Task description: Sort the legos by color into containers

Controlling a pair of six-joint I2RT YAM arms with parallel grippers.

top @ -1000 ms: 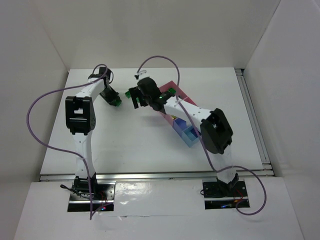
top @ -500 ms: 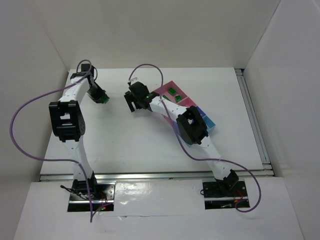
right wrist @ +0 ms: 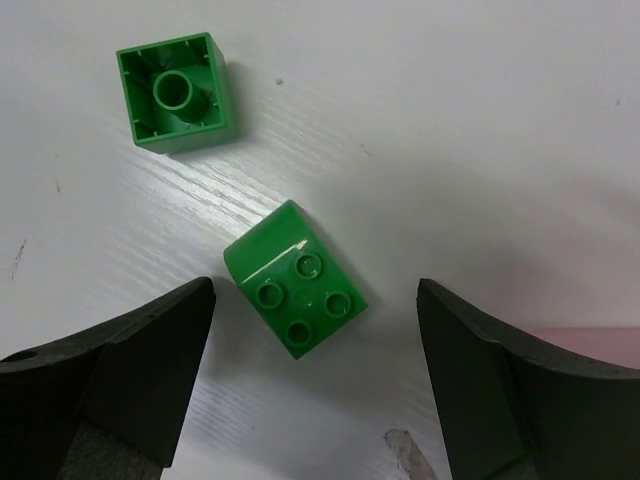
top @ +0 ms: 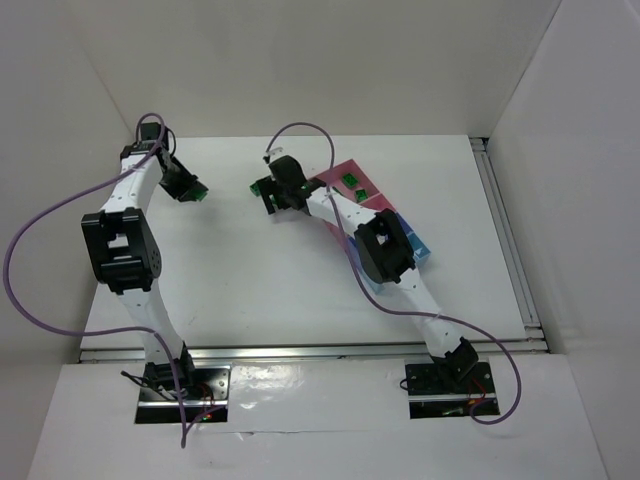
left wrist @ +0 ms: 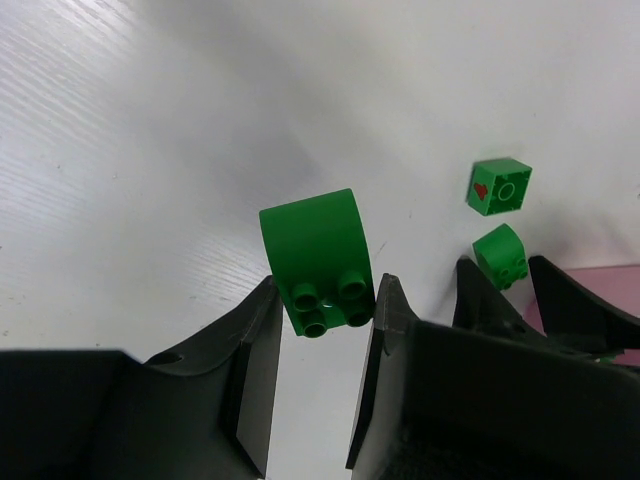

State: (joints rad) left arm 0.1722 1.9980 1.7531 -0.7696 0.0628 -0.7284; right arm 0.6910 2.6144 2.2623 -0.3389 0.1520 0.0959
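Observation:
I should move my left gripper over the far pink container and let go of the lego, because that container of green legos is to its right in the top view.
My left gripper is shut on a dark green lego with a rounded end, held above the table at the far left. My right gripper stands open just over the table, with a second rounded green lego lying loose between its fingers. A square green lego lies upside down just beyond it. The containers run in a row to the right of the right gripper; the far pink one holds green legos.
The right arm lies across the row of bins, hiding part of the blue bin and the light blue one. White walls close the table on the left, back and right. A rail runs along the right edge.
The left gripper has carried its green lego left and toward the back wall. The right arm has folded down, its gripper coming down over the two green legos.

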